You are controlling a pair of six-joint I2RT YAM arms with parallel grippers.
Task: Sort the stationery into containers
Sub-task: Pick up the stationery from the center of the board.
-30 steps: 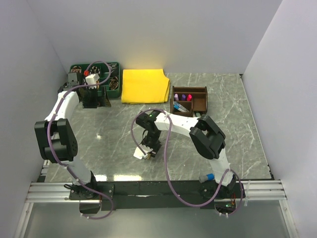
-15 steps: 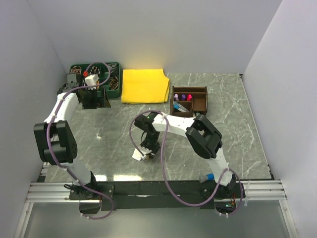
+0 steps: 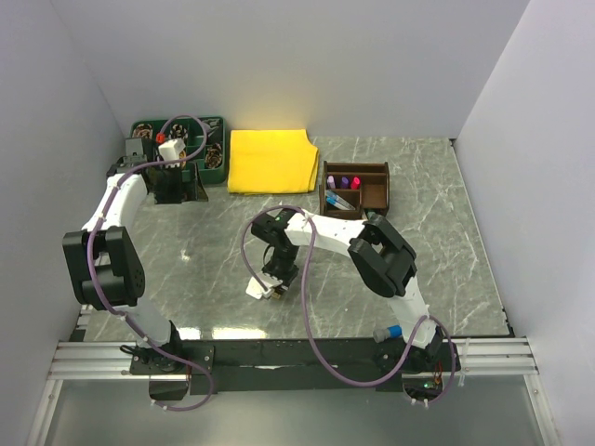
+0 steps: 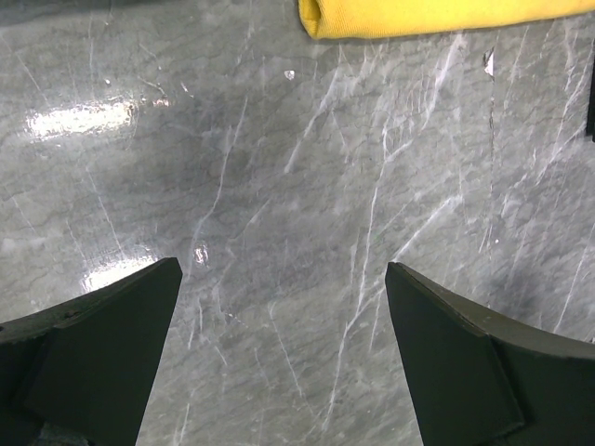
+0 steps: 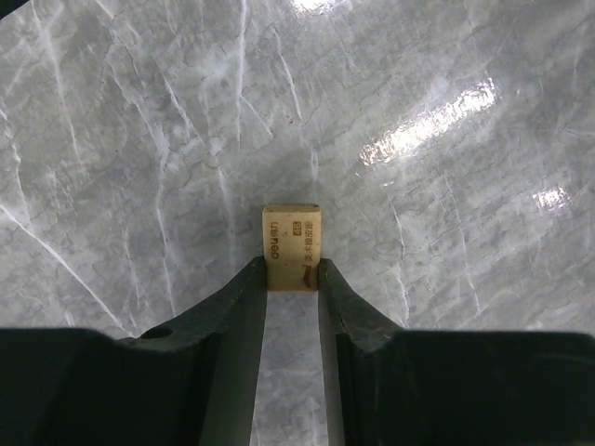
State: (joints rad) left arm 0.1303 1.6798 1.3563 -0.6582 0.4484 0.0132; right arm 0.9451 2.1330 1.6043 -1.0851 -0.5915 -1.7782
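Observation:
My right gripper will next lift the eraser outward and to the right in the top view, to just outside the organiser's near edge (image 3: 374,210), because the eraser is already held between its fingers.
My right gripper (image 5: 293,274) is shut on a small tan eraser (image 5: 292,244) with dark print, pinched between the fingertips just over the marble table. From the top camera the right gripper (image 3: 275,286) sits near the table's front middle. The dark brown wooden organiser (image 3: 357,190) stands at the back right and holds marker pens with purple, blue and pink caps (image 3: 343,183). My left gripper (image 4: 279,362) is open and empty over bare marble; from the top camera it (image 3: 174,193) is at the back left.
A dark green tray (image 3: 212,125) with coiled round items stands at the back left corner. A folded yellow cloth (image 3: 271,160) lies beside it; its edge shows in the left wrist view (image 4: 437,17). White walls close in the table.
My right gripper has shifted slightly left and nearer the front edge with the eraser between its fingers. The left arm has barely moved.

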